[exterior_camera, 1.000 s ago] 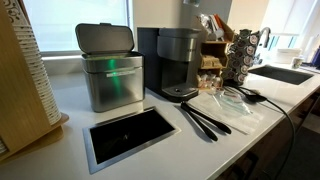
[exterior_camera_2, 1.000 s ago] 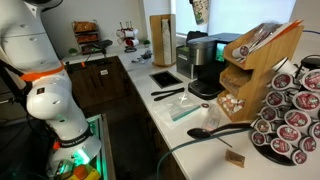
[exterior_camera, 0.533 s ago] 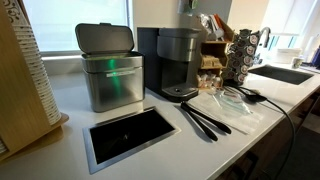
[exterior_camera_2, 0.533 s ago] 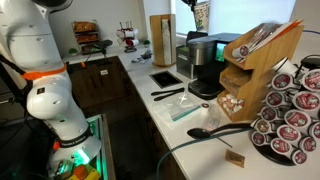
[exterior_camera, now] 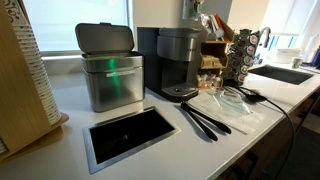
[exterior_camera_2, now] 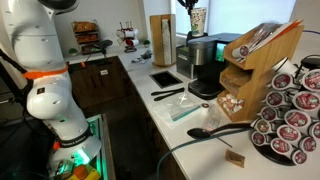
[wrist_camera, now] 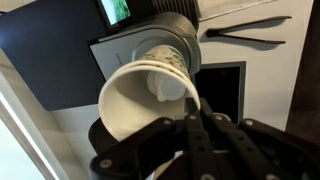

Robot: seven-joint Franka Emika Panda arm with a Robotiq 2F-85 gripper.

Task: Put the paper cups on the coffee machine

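The gripper will next lower the stacked paper cups until they stand on the coffee machine's rounded top [exterior_camera: 181, 32] [wrist_camera: 146, 33] and then let go of the cups' rim, because the top of the coffee machine is below the gripper.
The stacked whitish paper cups [wrist_camera: 150, 95] fill the middle of the wrist view. My gripper [wrist_camera: 190, 116] is shut on their rim, one finger inside and one outside. In the second exterior view the cups [exterior_camera_2: 198, 18] hang from the gripper [exterior_camera_2: 190, 5] just above the rounded top of the dark grey coffee machine [exterior_camera_2: 203, 65] [exterior_camera: 178, 62]. In the wrist view the machine's top [wrist_camera: 172, 48] lies right below the cups. The cups do not touch the machine.
A steel lidded box [exterior_camera: 110, 68] with a green light stands beside the machine. A dark pod tower [exterior_camera: 242, 55], a wooden pod rack [exterior_camera_2: 255, 65], black tongs [exterior_camera: 205, 118], a black spoon [exterior_camera_2: 215, 130] and a recessed black panel [exterior_camera: 128, 135] are on the counter. A sink [exterior_camera: 285, 73] is at the end.
The gripper with the cups has come down a little toward the top of the coffee machine. Nothing else moved.
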